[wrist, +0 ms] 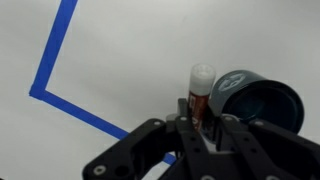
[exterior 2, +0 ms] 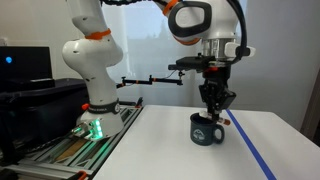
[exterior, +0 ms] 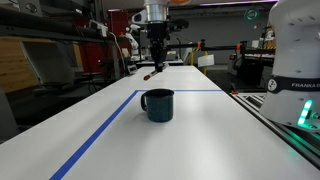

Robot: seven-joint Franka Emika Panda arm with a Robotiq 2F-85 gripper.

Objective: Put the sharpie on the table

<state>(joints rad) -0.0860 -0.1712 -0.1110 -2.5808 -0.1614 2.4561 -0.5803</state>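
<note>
The sharpie is hanging close to the mug, so my gripper will lower it next beside the mug, down to the table near the blue tape (exterior: pixel 138 101) (wrist: pixel 162 97).
My gripper (exterior: pixel 156 60) is shut on the sharpie (exterior: pixel 150 73), a short dark reddish marker that sticks out below the fingers. It hangs in the air behind the dark blue mug (exterior: pixel 157 104), which stands on the white table (exterior: pixel 220 135). In an exterior view the gripper (exterior 2: pixel 213 103) is just above the mug (exterior 2: pixel 206 130). In the wrist view the sharpie (wrist: pixel 201 80) shows a white tip between the fingers (wrist: pixel 203 112), with the mug (wrist: pixel 262 100) beside it and the table (wrist: pixel 130 50) below.
Blue tape lines (exterior: pixel 105 125) run along the table and form a corner (wrist: pixel 45 90) near the mug. The robot base (exterior 2: pixel 92 95) stands beside one long side of the table. Lab benches and equipment (exterior: pixel 250 60) are beyond the far end.
</note>
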